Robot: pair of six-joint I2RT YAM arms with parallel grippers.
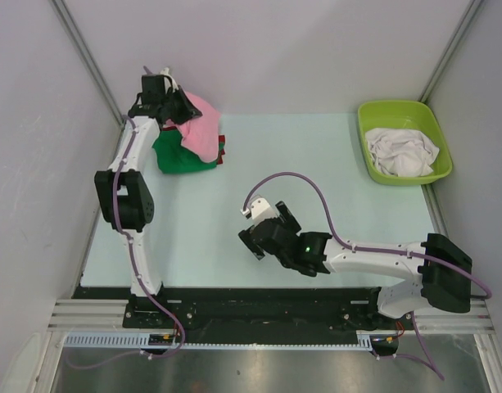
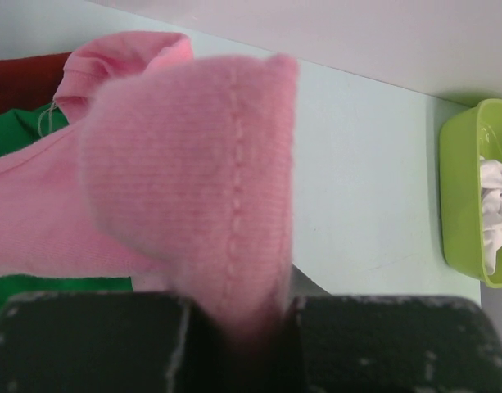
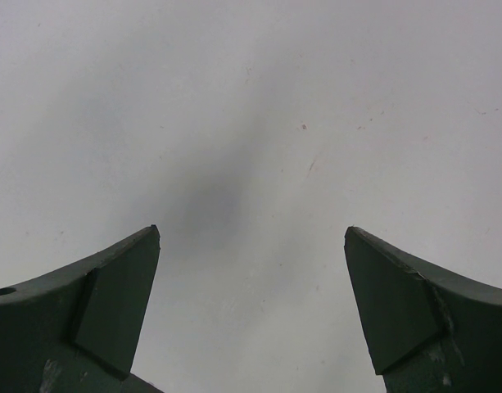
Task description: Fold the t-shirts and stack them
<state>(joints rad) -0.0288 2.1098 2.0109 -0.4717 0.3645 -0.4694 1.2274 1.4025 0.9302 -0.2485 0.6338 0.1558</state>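
Observation:
I will next keep my left gripper over the folded green t-shirt [image 1: 182, 155] [image 2: 54, 285] and open its fingers to let go of the pink t-shirt's fold, since the green t-shirt is already below the gripper.
A pink t-shirt [image 1: 200, 124] lies draped over a folded green t-shirt [image 1: 182, 155] at the table's far left, with a red t-shirt [image 1: 222, 147] edge showing under them. My left gripper [image 1: 182, 107] is shut on a fold of the pink t-shirt [image 2: 193, 180], which rises from between its jaws. The green shirt [image 2: 13, 135] and the red shirt [image 2: 25, 82] show behind it. My right gripper [image 1: 252, 239] is open and empty over bare table near the middle; its fingers [image 3: 111, 303] frame only the table surface. White t-shirts [image 1: 404, 152] lie crumpled in the tub.
A lime-green plastic tub [image 1: 367, 131] stands at the far right corner; it also shows in the left wrist view [image 2: 463, 205]. White walls and metal frame posts close in the table's back and sides.

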